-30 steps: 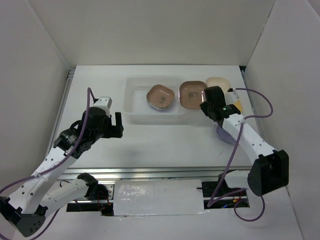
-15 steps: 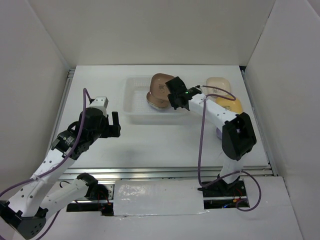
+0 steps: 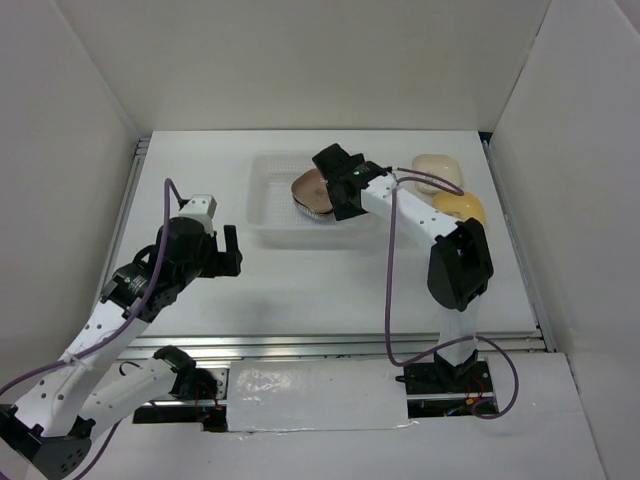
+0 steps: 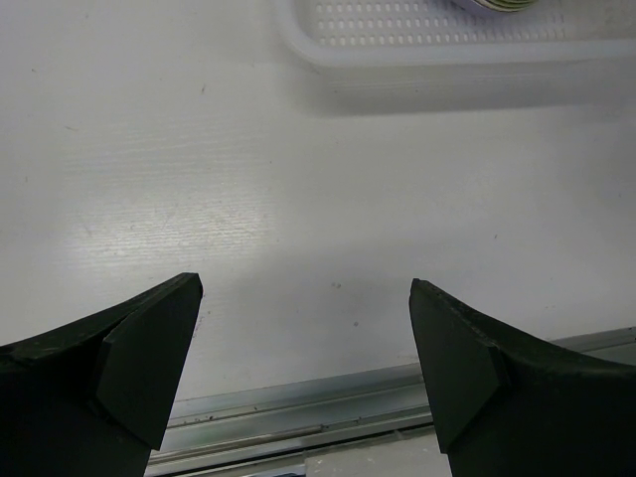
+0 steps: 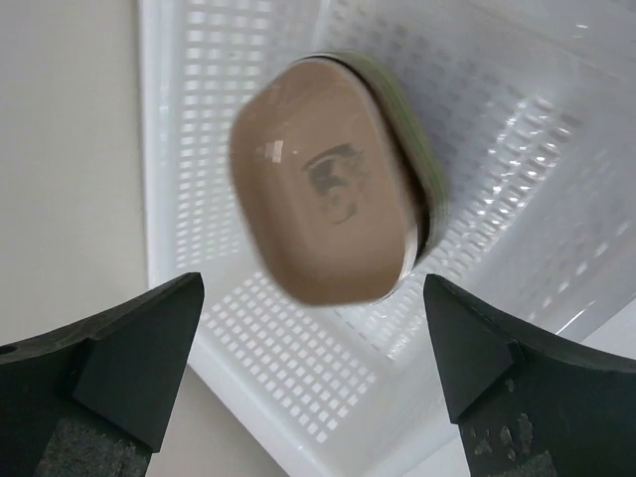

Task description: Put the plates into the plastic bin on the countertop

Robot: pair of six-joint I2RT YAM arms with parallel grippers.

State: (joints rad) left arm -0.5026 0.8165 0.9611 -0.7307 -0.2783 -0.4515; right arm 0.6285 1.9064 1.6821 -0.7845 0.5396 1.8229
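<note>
My right gripper lifts back and to the right in the top view next. Then it lowers by the yellow plate's near side, with the brownish-pink plate stacked.
The clear plastic bin (image 3: 270, 200) lies at the back of the white countertop (image 3: 330, 280). Inside it is a stack of plates (image 3: 308, 197). In the right wrist view a brownish-pink plate (image 5: 323, 219), blurred, tops that stack, and a green plate's rim (image 5: 415, 144) shows under it. My right gripper (image 3: 330, 185) (image 5: 313, 288) hovers open just above the stack, holding nothing. A cream plate (image 3: 437, 168) and a yellow plate (image 3: 460, 207) lie right of the bin. My left gripper (image 3: 230, 250) (image 4: 306, 288) is open over bare countertop, left of and nearer than the bin (image 4: 447, 45).
White upright walls (image 3: 80, 140) close in the left, back and right sides. A metal rail (image 4: 298, 417) runs along the near edge of the countertop. The right arm's purple cable (image 3: 392, 270) hangs over the middle of the countertop.
My right gripper carried a brownish-pink plate from beside the bin leftward over the stack in the bin, then opened and let it go. The left arm barely moved.
</note>
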